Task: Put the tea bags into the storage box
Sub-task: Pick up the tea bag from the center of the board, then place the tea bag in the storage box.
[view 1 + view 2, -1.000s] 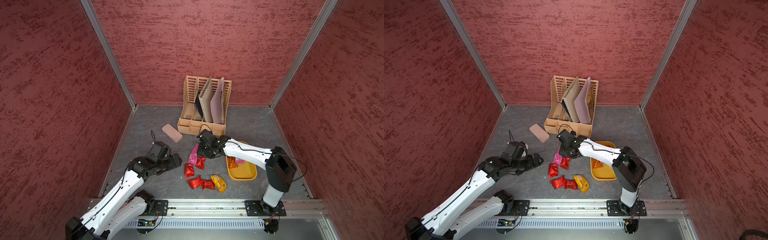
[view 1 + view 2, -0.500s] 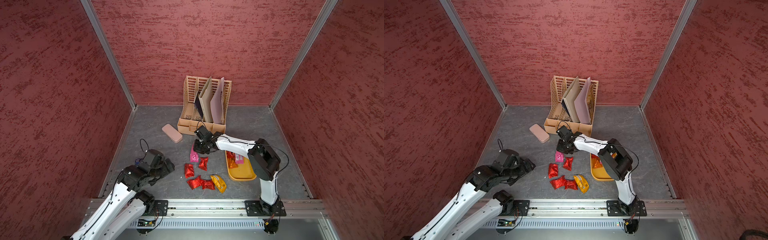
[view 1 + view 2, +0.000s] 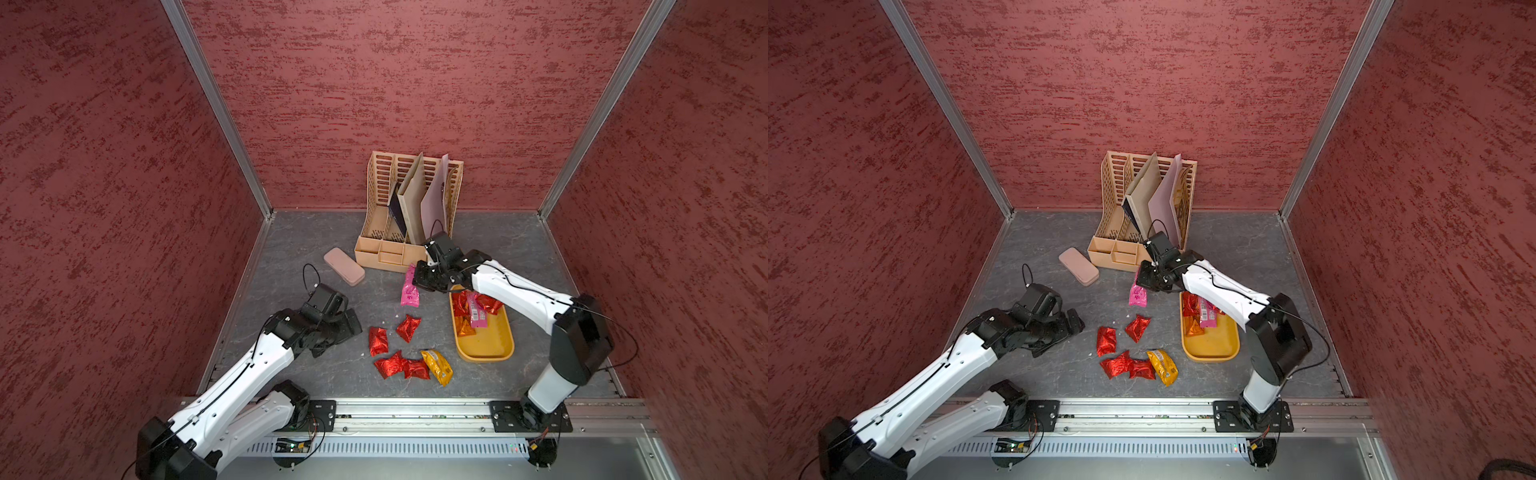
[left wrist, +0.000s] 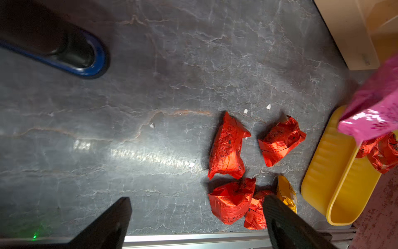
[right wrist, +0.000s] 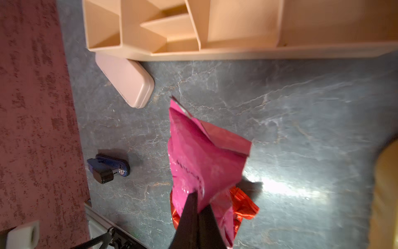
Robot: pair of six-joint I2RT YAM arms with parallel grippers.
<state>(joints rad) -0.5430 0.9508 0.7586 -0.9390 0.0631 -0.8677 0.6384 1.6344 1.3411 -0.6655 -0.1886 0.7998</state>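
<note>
The magenta-pink tea bag (image 3: 409, 291) in my right gripper goes back over the storage box's bare near end (image 3: 485, 342) next for release. Tea bags already fill the box's far end.
My right gripper (image 3: 420, 279) (image 3: 1145, 281) (image 5: 199, 207) is shut on the top edge of a magenta-pink tea bag (image 3: 409, 291) (image 3: 1138, 294) (image 5: 204, 159), which hangs just above the floor, left of the storage box. The mustard-yellow storage box (image 3: 484, 355) (image 3: 1210, 353) (image 4: 336, 172) holds several tea bags (image 3: 473, 309), red, pink and orange. Loose red tea bags (image 3: 378, 340) (image 3: 408, 327) (image 3: 390, 365) and an orange-gold one (image 3: 437, 365) lie on the grey floor. My left gripper (image 3: 349, 328) (image 3: 1073, 326) (image 4: 197, 207) is open and empty, left of them.
A beige slotted file organiser (image 3: 409, 216) with folders stands at the back, close behind my right gripper. A pink oblong case (image 3: 344, 272) (image 5: 127, 79) lies to its left. A small blue and black object (image 5: 108, 168) lies by the left wall. A metal rail (image 3: 415, 415) edges the front.
My right gripper has shut on the pink tea bag and lifted it a little, toward the storage box. My left arm drew back, then came forward again.
</note>
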